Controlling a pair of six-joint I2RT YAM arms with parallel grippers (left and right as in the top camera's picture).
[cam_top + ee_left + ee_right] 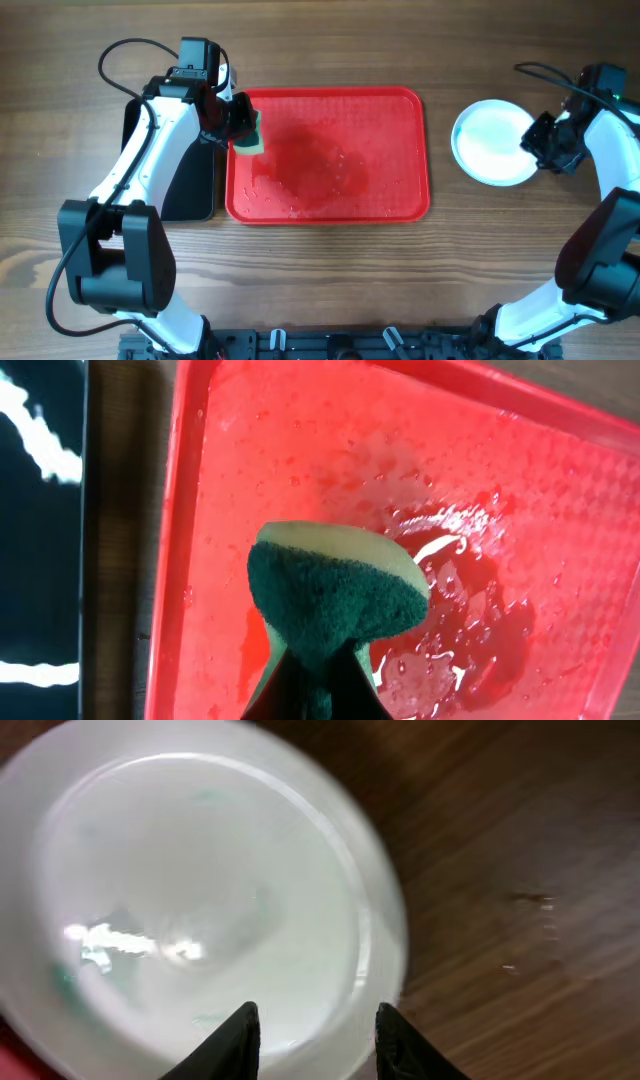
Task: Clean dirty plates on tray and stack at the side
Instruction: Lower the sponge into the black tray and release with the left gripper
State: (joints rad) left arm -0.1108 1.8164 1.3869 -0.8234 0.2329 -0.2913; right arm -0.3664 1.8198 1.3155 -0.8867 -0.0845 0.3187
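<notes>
I should next move my left gripper across and down to let go of the sponge (248,138) on the bottom of the black tray, because that is to the gripper's left in the overhead view.
The red tray (400,150) lies mid-table, wet and with no plate on it; it fills the left wrist view (560,480). The plates (490,140) sit as one pile on the wood right of the tray; only the pale top one shows. My left gripper (240,125) is shut on a green and yellow sponge (248,138) over the tray's left end, also seen in the left wrist view (335,595). My right gripper (548,145) is open at the pile's right edge. In the right wrist view its fingers (315,1040) straddle the top plate's rim (200,890), which bears faint green marks.
A narrower black tray (185,170) lies left of the red tray, partly under my left arm, and shows in the left wrist view (40,560). Water pools on the red tray's floor (460,610). Bare wood surrounds the pile (520,870).
</notes>
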